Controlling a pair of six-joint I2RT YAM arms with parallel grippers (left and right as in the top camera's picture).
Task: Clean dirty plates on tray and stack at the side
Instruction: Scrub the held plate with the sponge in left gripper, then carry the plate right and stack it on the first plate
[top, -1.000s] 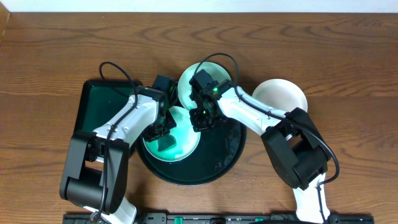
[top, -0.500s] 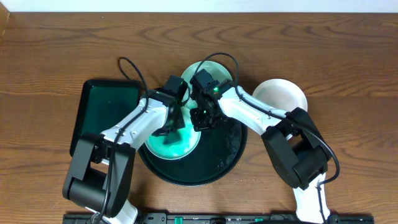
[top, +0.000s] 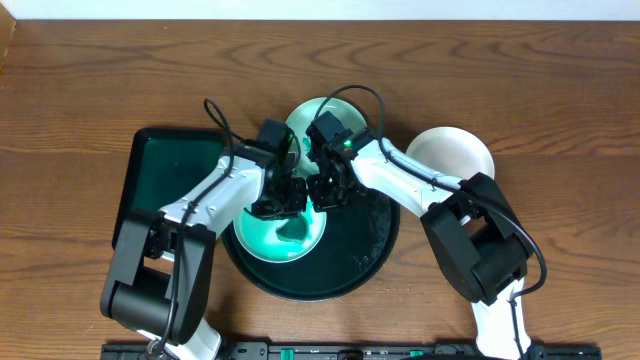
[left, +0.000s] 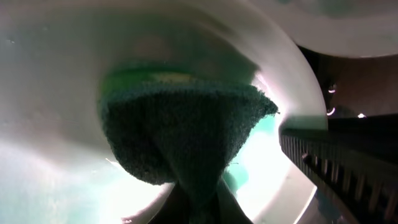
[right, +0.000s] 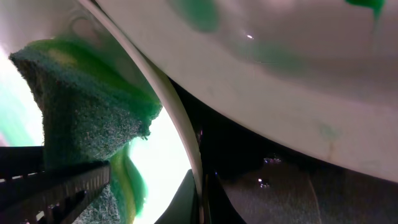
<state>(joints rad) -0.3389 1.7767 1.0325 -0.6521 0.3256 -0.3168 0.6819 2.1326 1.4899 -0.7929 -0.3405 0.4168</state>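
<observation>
I should lift my right gripper and carry the mint-green plate onto the white plate (top: 452, 153), to the gripper's right in the overhead view, clear of the tray.
The round black tray (top: 365, 250) holds a mint-green plate (top: 262, 238) smeared with teal. My left gripper (top: 281, 196) is shut on a dark green sponge (left: 186, 134) and presses it onto this plate's far right part (left: 56, 155). My right gripper (top: 324, 190) is shut on the same plate's rim (right: 198, 177), right beside the sponge (right: 81, 106). A second mint-green plate (top: 322, 113) with green marks leans at the tray's back; it also shows in the right wrist view (right: 280, 68). A white plate (top: 452, 153) lies on the table to the right of the tray.
A rectangular dark-green tray (top: 165, 175) lies left of the black tray, under my left arm. The black tray's wet floor (right: 292, 186) shows beside the held rim. My two grippers are almost touching over the plate.
My left gripper has carried the sponge from the plate's left part rightward across it, up to my right gripper. The right gripper has kept its hold on the rim.
</observation>
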